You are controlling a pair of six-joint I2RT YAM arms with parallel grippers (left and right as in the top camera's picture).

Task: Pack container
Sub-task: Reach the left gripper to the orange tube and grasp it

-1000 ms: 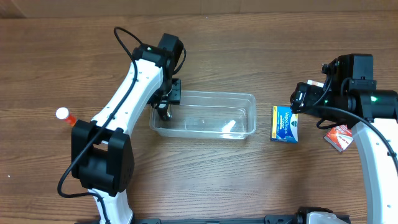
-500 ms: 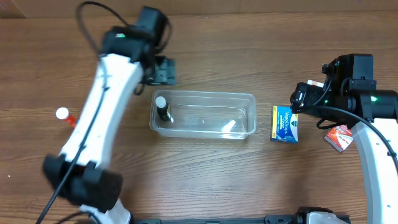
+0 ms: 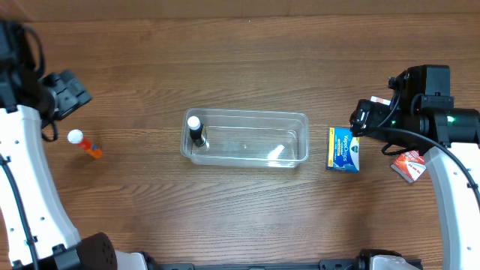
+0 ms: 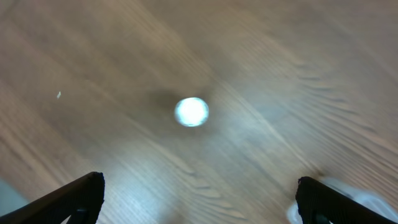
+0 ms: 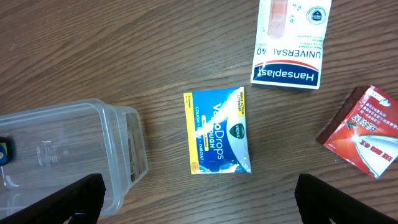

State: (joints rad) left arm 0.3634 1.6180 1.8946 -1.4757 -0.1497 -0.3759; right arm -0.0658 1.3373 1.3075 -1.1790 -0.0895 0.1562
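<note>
The left gripper lowers to the bottle's white end with the cap (image 3: 76, 137) and closes there next. Only bare wood is between its fingers, and the orange bottle is still below.
The clear container (image 3: 247, 113) sits mid-table, and its corner shows at the left of the right wrist view (image 5: 118, 155). A small dark bottle with a white cap (image 3: 196, 131) stands upright in its left end. My left gripper (image 3: 66, 91) is far off at the table's left edge, open, nothing between its fingers (image 4: 78, 196). A white-capped orange bottle (image 3: 84, 143) stands upright just below it. My right gripper (image 3: 360, 118) hovers open (image 5: 199, 205) beside the container's right end, above a blue Vicks box (image 3: 343, 149) (image 5: 217, 130).
A red box (image 3: 409, 165) (image 5: 367, 130) lies at the far right. A white Hansaplast box (image 5: 291, 40) lies behind the Vicks box, mostly under the right arm in the overhead view. The left wrist view is blurred, with the orange bottle's white cap a bright spot (image 4: 191, 112).
My left gripper opened, left the dark bottle standing in the container, and the arm swung away to the far left. The right arm has not moved.
</note>
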